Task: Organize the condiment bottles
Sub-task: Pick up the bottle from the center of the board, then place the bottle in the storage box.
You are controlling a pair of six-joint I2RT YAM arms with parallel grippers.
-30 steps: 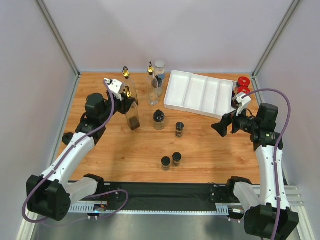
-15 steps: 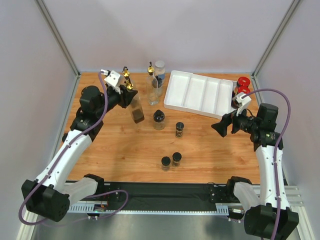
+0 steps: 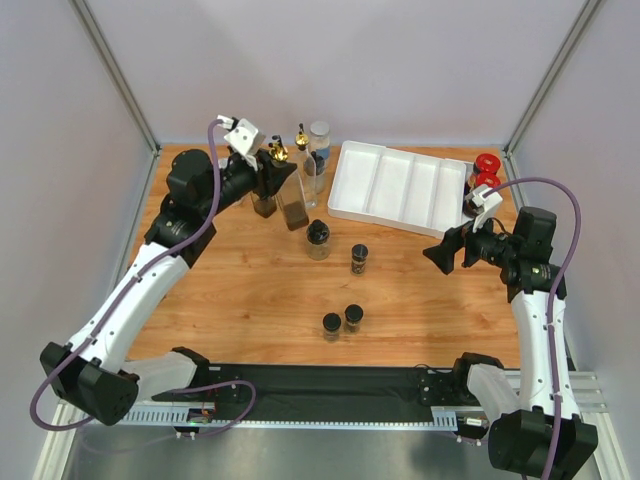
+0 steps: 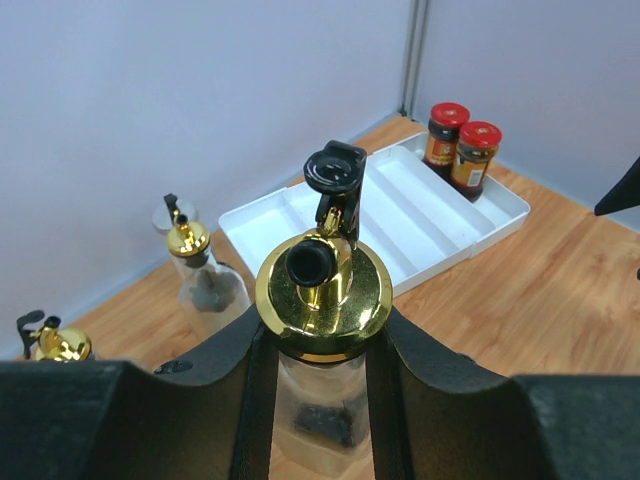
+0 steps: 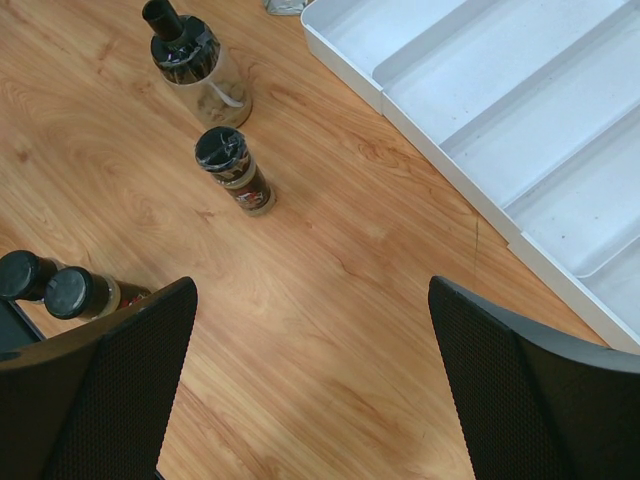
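Observation:
My left gripper next moves outward over the white tray, lowers the tall clear bottle into the far end of the tray's nearest section (image 3: 356, 160) (image 4: 256, 222) and releases. The tray's slot stands empty.
My left gripper (image 3: 279, 172) is shut on the neck of a tall clear gold-spouted bottle (image 3: 293, 205) and holds it tilted at the back of the table. In the left wrist view, its gold cap (image 4: 322, 290) sits between my fingers. Two more gold-spouted bottles (image 4: 195, 262) (image 4: 55, 345) stand just behind it. A silver-lidded jar (image 3: 319, 134) stands by them. A wide black-capped jar (image 3: 317, 238) and small spice jars (image 3: 359, 258) (image 3: 331, 323) (image 3: 353, 317) stand mid-table. Two red-lidded jars (image 3: 485, 172) stand at the back right. My right gripper (image 3: 445, 255) is open and empty.
A white divided tray (image 3: 400, 187) lies at the back right, with no bottles in it; it also shows in the right wrist view (image 5: 520, 100). Grey walls close the back and sides. A black rail runs along the near edge (image 3: 330, 385).
My left arm has carried the gold-spouted bottle back and to the right, up to the other tall bottles. The right arm has not moved.

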